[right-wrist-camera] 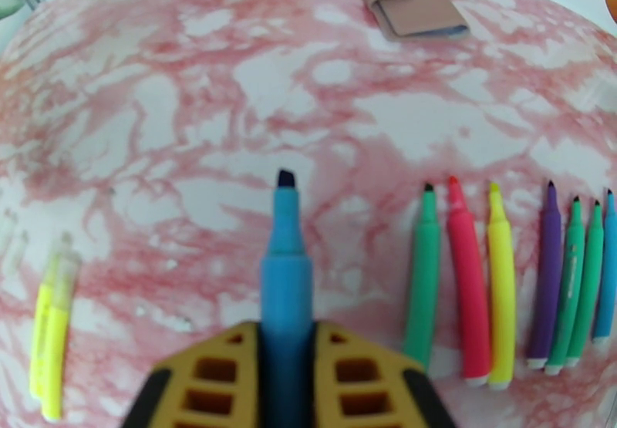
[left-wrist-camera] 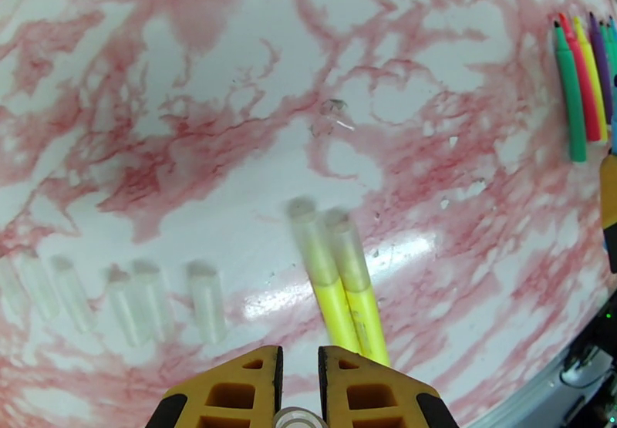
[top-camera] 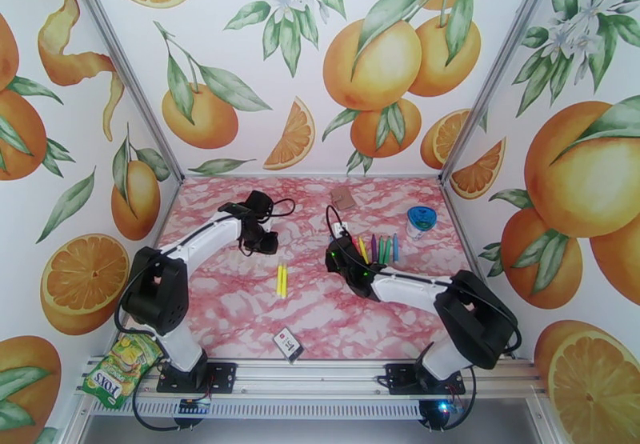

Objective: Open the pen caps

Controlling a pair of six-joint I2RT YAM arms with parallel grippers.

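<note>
The tabletop below is bare between the loose caps and the yellow pens, so the robot will next move its left gripper down there and release the cap beside the row.
My right gripper (right-wrist-camera: 287, 331) is shut on a blue pen (right-wrist-camera: 286, 229) whose dark tip is bare and points away over the table. To its right, several uncapped pens (right-wrist-camera: 466, 283) lie in a row: green, pink, yellow, purple, two more green and blue. My left gripper (left-wrist-camera: 301, 354) hovers above the near ends of two yellow pens (left-wrist-camera: 343, 283), each wearing a clear cap. Its jaws are nearly together on a small clear pen cap (left-wrist-camera: 298, 420). Several loose clear pen caps (left-wrist-camera: 204, 302) lie in a row at its left. From above, the left gripper (top-camera: 266, 242) and right gripper (top-camera: 340, 254) flank the yellow pens (top-camera: 281, 280).
A tan wallet (top-camera: 342, 196) lies at the back of the pink marbled table (top-camera: 240, 310). A round blue-lidded container (top-camera: 420, 222) stands at the right, beyond the pen row (top-camera: 376, 250). A small black-and-white card (top-camera: 289, 344) sits near the front edge. A sweets bag (top-camera: 120, 370) lies outside at front left.
</note>
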